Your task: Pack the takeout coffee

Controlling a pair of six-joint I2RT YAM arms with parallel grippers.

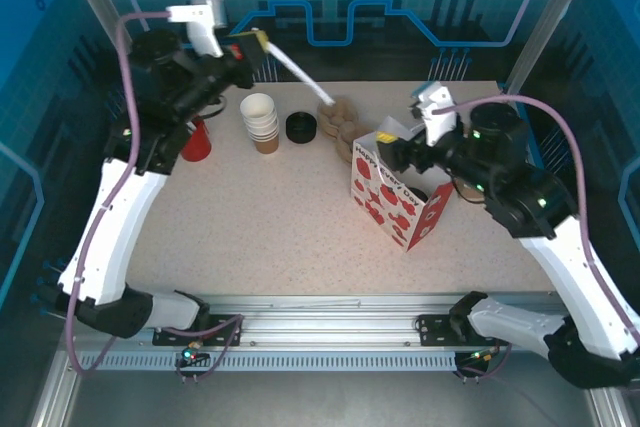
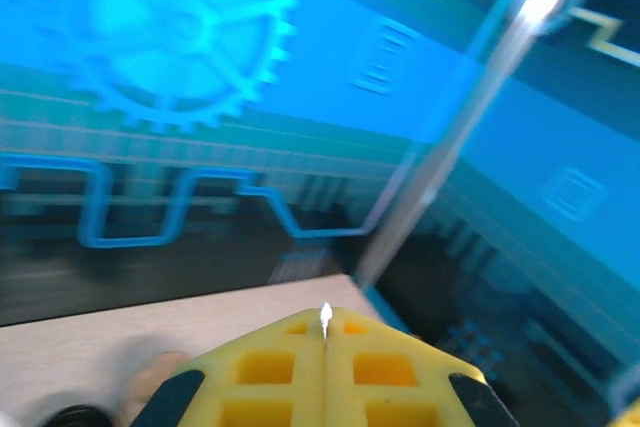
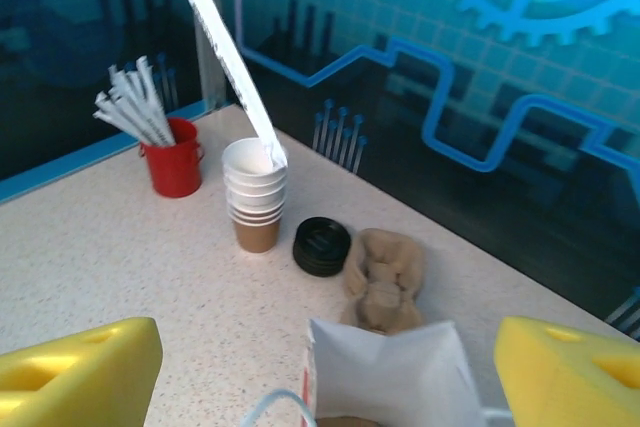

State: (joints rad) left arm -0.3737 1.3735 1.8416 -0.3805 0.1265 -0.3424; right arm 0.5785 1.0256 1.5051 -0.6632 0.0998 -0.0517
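The straw goes past the cups in my left gripper next, then down over the bag's opening (image 1: 420, 180) for release. Its loose end hangs short of the bag's opening.
The strawberry-print bag (image 1: 385, 195) stands open at the table's right of centre. My right gripper (image 1: 393, 152) hovers at its top, open, one yellow finger on each side of the white bag mouth (image 3: 385, 377). The takeout coffee is hidden; a dark shape (image 1: 421, 193) sits inside the bag mouth, and I cannot tell what it is. My left gripper (image 1: 255, 45) is raised at the back left, shut on a long white wrapped straw (image 1: 297, 74) that slants down to the right. In the left wrist view the yellow fingers (image 2: 260, 372) press together around its white tip (image 2: 324, 317).
A stack of lidless white cups (image 1: 262, 122) stands at the back, with loose black lids (image 1: 301, 127) and a brown pulp carrier (image 1: 345, 129) to its right. A red holder of straws (image 1: 196, 140) sits at the back left. Open tabletop lies in front of the bag.
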